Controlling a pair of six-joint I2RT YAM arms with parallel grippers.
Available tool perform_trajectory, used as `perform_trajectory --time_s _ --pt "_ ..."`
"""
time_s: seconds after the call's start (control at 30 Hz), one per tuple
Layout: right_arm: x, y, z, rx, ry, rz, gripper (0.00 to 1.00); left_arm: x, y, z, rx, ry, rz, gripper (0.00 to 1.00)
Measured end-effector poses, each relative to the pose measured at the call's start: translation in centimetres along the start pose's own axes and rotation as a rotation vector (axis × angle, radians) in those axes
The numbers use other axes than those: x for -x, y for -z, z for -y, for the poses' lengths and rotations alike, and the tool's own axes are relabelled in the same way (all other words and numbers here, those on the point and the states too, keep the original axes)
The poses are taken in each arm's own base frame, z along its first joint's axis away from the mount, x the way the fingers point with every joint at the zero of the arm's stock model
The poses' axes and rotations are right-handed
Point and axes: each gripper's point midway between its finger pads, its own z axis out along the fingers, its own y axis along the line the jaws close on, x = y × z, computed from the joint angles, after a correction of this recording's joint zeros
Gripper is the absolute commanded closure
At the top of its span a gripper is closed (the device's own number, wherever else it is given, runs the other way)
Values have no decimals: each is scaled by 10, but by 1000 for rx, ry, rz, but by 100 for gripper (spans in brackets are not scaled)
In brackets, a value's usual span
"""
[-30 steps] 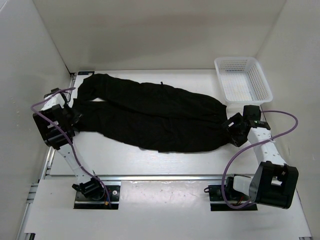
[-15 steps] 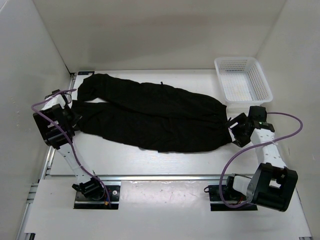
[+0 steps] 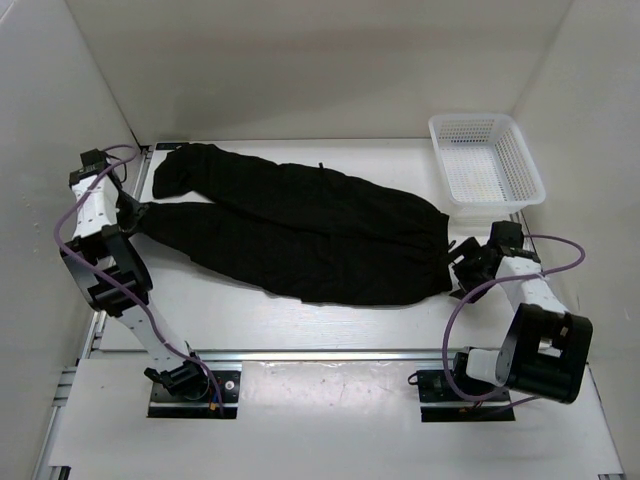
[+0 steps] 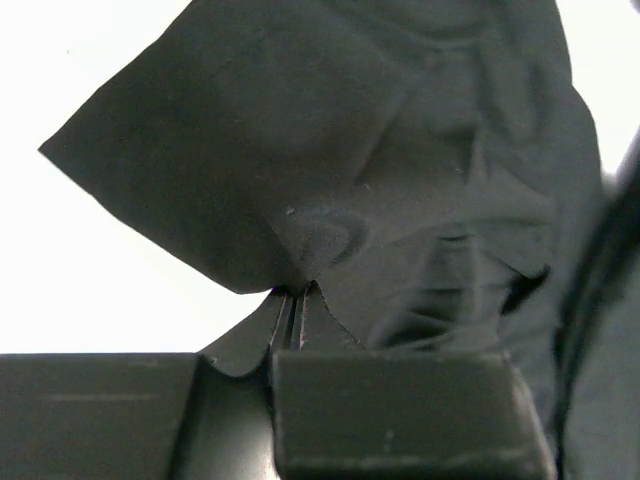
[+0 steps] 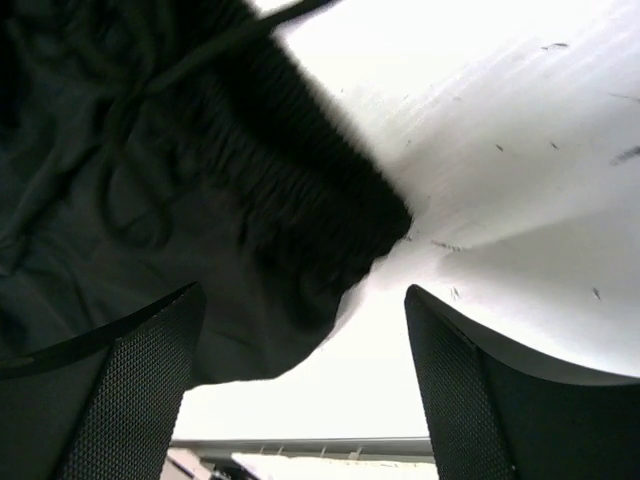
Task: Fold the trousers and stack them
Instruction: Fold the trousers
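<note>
I need to lower my right gripper to the left in the top view next and close it on the waistband's near corner point(image 3: 445, 284) point(image 5: 343, 252), as that lies untouched ahead of its spread fingers.
The black trousers point(image 3: 310, 235) lie lengthwise across the table, leg ends to the left and waistband to the right. My left gripper point(image 3: 133, 214) is by the left wall, shut on the hem of the near leg. In the left wrist view the jaws point(image 4: 298, 292) pinch a fold of the trousers point(image 4: 340, 150), which hangs off them. My right gripper point(image 3: 462, 268) is open at the waistband's near corner. In the right wrist view the gathered waistband point(image 5: 320, 215) lies between and ahead of the spread fingers point(image 5: 130, 390), untouched.
A white mesh basket point(image 3: 485, 160) stands at the back right corner, just beyond the right arm. White walls close in the table on the left, back and right. A metal rail point(image 3: 320, 352) runs along the near edge.
My left gripper has shut on the leg hem and pulled it up and toward the left wall. The right gripper has shifted slightly nearer, still open at the waistband.
</note>
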Motion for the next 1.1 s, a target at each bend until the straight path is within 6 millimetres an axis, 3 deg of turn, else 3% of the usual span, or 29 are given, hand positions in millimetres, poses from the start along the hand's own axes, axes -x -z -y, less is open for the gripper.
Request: perform_trajectory --time_s 0.1,0.23,0.53,0.57,0.6,0.63,0.7,0.83,1.0,1.1 --pt "-4 -9 2 1 -2 -33 21 7 12 7 -25 -5 32 90" --pt "-3 -16 3 10 -5 -28 36 4 13 11 -31 -15 26 90" --pt "-25 -38 -4 -3 33 -51 51 -2 15 18 -61 -26 7 90" --pt "-25 -39 -5 -4 35 -45 75 -2 15 19 -63 -28 6 90" --pt "-24 -41 -5 -8 41 -37 91 -2 15 19 -67 -29 4 90" --pt "-22 -42 -5 -18 32 -27 100 -2 16 20 -70 -31 3 90" --pt "-19 -41 -3 -36 23 -10 100 -2 18 21 -73 -33 0 90" --pt "-10 -17 -2 -59 36 74 100 2 28 25 -90 -35 9 90" --pt "8 52 -21 26 104 278 100 7 56 29 -127 -35 56 90" --pt "6 84 -18 46 127 352 100 7 81 29 -158 -36 106 90"
